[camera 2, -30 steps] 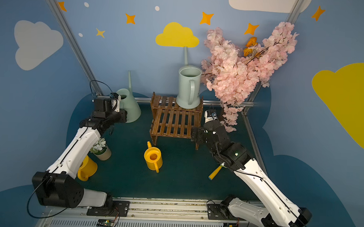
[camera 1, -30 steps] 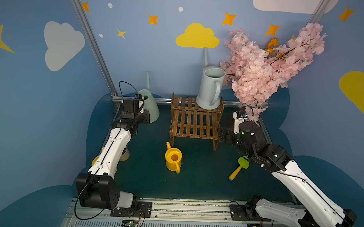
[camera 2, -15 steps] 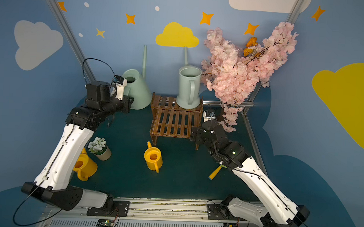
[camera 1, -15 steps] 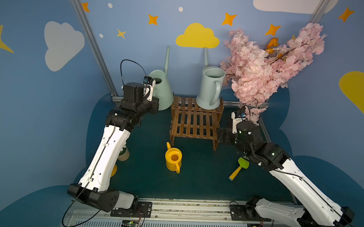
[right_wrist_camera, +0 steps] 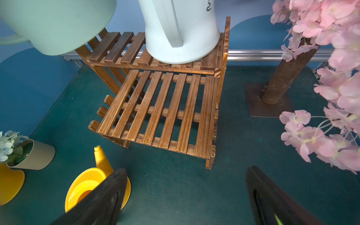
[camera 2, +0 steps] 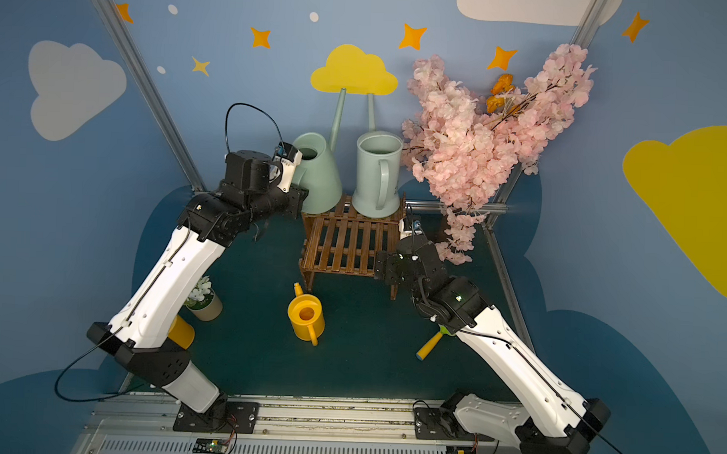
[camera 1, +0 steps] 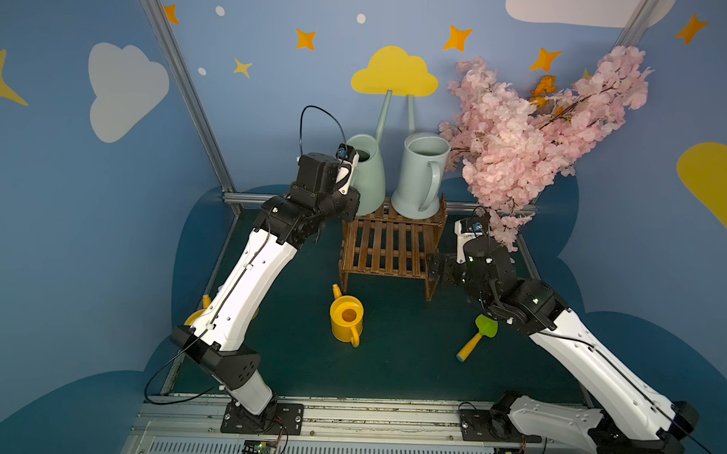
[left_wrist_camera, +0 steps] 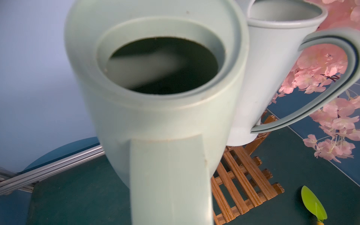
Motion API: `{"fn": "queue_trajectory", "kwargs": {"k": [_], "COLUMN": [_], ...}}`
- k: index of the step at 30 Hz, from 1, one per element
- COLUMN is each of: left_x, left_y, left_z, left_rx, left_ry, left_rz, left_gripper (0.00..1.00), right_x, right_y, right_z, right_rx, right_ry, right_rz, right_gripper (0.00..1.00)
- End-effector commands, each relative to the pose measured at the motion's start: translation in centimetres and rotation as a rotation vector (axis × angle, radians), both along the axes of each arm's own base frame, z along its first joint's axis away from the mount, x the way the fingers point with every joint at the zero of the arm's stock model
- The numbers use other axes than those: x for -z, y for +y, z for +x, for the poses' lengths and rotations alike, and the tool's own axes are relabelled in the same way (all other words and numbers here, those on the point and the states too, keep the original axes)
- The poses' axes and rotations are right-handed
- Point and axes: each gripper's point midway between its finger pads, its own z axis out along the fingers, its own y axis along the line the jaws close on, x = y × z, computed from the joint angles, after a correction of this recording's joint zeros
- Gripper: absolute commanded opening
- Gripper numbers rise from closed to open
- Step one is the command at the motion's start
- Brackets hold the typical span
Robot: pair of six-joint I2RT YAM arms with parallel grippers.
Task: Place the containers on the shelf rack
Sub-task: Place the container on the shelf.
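Note:
The tilted can's base is hanging above the slats, so my left gripper should lower the can toward the grey-blue one, onto the upper level's empty end (camera 1: 372, 216), and let it go.
My left gripper (camera 1: 354, 199) is shut on the handle of a pale green watering can (camera 1: 368, 174) (left_wrist_camera: 155, 109). This can hangs tilted in the air over the left end of the upper tier of the shelf rack (camera 1: 388, 249) (right_wrist_camera: 161, 109), its base (right_wrist_camera: 52, 25) off the slats. A grey-blue can (camera 1: 418, 176) (right_wrist_camera: 181, 29) stands on the right of that tier. One yellow can (camera 1: 346, 319) (right_wrist_camera: 91, 185) sits on the mat before the rack. Another (camera 2: 181, 332) is half hidden behind my left arm. My right gripper (right_wrist_camera: 186, 171) is open and empty, high above the mat in front of the rack's right side.
A pink blossom tree (camera 1: 535, 130) with a brown base (right_wrist_camera: 268, 101) crowds the back right, its branches near the grey-blue can. A pot of white flowers (camera 2: 203, 301) stands at the left. A green-and-yellow toy shovel (camera 1: 476, 338) lies under my right arm.
My left arm has lifted the pale green can from the back left of the mat and carried it up and right to the rack's upper tier. The right arm has barely moved.

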Motion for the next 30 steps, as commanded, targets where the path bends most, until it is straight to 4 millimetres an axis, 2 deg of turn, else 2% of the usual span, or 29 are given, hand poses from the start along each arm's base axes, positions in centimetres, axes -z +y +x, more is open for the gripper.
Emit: {"fn": "queue_trajectory", "kwargs": {"k": [1, 14, 24, 30], "left_x": [-2.4, -0.3, 0.2, 1.2], "left_y": [-0.2, -2.1, -2.6, -2.8], "left_z": [0.8, 2.6, 3.8, 4.6], "left_rx": [-0.046, -0.064, -0.078, -0.089], "left_ry": [-0.053, 0.006, 0.008, 0.023], "left_rz": [-0.06, -0.077, -0.064, -0.054], "left_gripper": [0.02, 0.02, 0.02, 0.02], "right_x": [-1.8, -2.3, -2.1, -2.0], "right_y": [-0.4, -1.9, -2.4, -2.9], "right_z": [-0.3, -1.2, -1.6, -1.9], "right_rx": [0.004, 0.024, 0.029, 0.037], "right_ry": [-0.037, -0.059, -0.062, -0.066], "right_rz": [0.016, 0.0, 0.002, 0.002], "right_gripper": [0.96, 0.96, 0.96, 0.96]}}
